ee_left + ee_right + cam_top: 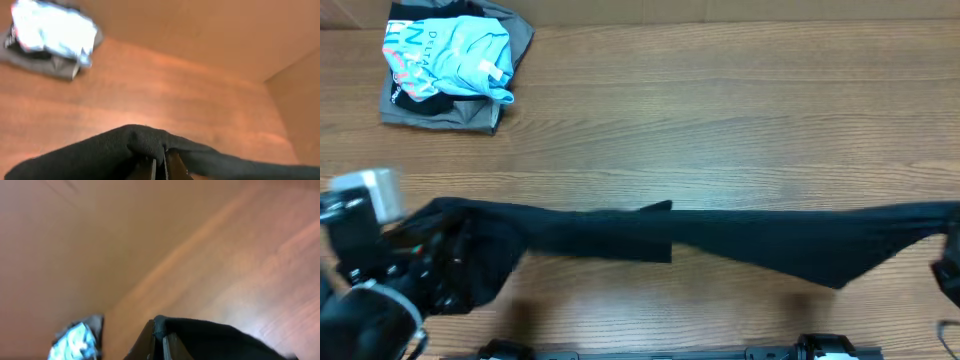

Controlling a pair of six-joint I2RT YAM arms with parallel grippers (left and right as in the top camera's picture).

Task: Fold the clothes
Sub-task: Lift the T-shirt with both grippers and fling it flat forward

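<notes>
The shirt's end in my right gripper should go outward and down next for release on the bare tabletop, since that lies below and outward of my gripper.
The black T-shirt is stretched into a long band across the front of the table, held at both ends. My left gripper is shut on the black T-shirt's left end; in the overhead view it sits at the far left. My right gripper is shut on the black T-shirt's right end, at the overhead view's right edge. The shirt's white tag is hidden.
A light blue printed shirt lies on a grey folded garment at the back left corner; both show in the left wrist view and the right wrist view. Bare wooden table lies behind the shirt.
</notes>
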